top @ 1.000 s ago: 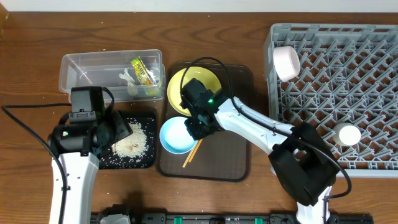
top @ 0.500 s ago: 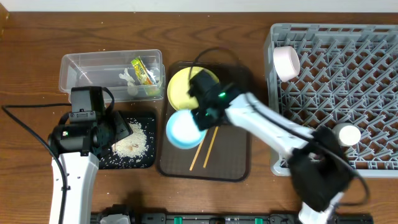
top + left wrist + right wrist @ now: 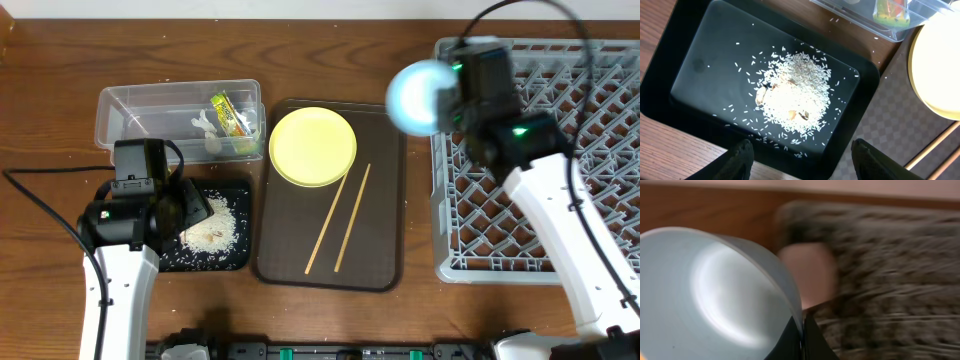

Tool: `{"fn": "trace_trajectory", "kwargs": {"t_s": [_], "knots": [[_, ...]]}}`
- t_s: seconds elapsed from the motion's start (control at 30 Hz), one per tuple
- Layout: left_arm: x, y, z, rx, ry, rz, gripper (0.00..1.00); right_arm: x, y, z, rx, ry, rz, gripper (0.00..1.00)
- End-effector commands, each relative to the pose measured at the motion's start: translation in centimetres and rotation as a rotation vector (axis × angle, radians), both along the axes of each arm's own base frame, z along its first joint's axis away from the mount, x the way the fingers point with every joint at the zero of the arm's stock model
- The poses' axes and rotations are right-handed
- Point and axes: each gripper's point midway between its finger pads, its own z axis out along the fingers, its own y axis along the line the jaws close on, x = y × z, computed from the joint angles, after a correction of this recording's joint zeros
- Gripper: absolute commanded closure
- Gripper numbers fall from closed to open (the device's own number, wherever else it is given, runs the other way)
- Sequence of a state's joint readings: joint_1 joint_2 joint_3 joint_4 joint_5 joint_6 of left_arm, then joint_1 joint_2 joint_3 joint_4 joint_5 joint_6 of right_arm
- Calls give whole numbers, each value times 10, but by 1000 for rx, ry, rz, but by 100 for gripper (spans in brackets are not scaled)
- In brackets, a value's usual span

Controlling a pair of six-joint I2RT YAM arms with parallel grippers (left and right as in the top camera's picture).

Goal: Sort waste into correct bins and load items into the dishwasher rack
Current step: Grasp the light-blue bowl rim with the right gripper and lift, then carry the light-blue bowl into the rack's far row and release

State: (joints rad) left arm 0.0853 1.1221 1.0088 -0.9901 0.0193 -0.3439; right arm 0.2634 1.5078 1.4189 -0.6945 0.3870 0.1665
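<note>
My right gripper should next swing across and down and turn the bowl onto the rack's far wires, which are below it, to its right in the overhead view.
My right gripper (image 3: pixel 448 100) is shut on the rim of the light blue bowl (image 3: pixel 418 97), which it holds in the air at the left edge of the grey dishwasher rack (image 3: pixel 560 130). In the right wrist view the fingers pinch the bowl (image 3: pixel 715 295) wall at my right gripper (image 3: pixel 802 339). The yellow plate (image 3: pixel 312 147) and the wooden chopsticks (image 3: pixel 340 222) lie on the brown tray (image 3: pixel 380 250). My left gripper (image 3: pixel 802 152) hangs open over the black tray (image 3: pixel 695 65) of rice scraps (image 3: pixel 792 95). The clear tub (image 3: pixel 150 115) holds the snack wrapper (image 3: pixel 230 113) and a white scrap (image 3: pixel 205 126).
In the right wrist view a pale blurred bowl shape (image 3: pixel 807 275) stands in the rack behind the blue bowl. The rack's far and right rows of pegs (image 3: pixel 600 100) stand bare. Bare wooden table (image 3: pixel 50 90) lies left of the tub.
My right gripper has lifted the light blue bowl off the brown tray and carried it right to the rack's left edge. The chopsticks now lie uncovered. The left arm has not moved.
</note>
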Motion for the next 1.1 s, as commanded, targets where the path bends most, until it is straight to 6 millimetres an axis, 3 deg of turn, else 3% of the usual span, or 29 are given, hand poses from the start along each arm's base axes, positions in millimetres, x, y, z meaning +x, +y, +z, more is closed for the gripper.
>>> {"fn": "trace_trajectory", "kwargs": {"t_s": [0.0,0.17,0.3,0.47,0.6,0.77,1.07], "knots": [[0,2,2,0,-1,20,34,1,-71,28,-237,-73,-225,99],[0,2,2,0,-1,20,34,7,-132,58,-487,-144,-455,99],[0,2,2,0,-1,20,34,21,-157,63,-629,-128,-498,99],[0,2,2,0,-1,20,34,45,-181,48,-729,-84,-493,99],[0,2,2,0,-1,20,34,59,-199,25,-784,-28,-490,99],[0,2,2,0,-1,20,34,69,-207,-9,-800,37,-478,99],[0,2,2,0,-1,20,34,87,-188,-59,-806,109,-391,99]]}}
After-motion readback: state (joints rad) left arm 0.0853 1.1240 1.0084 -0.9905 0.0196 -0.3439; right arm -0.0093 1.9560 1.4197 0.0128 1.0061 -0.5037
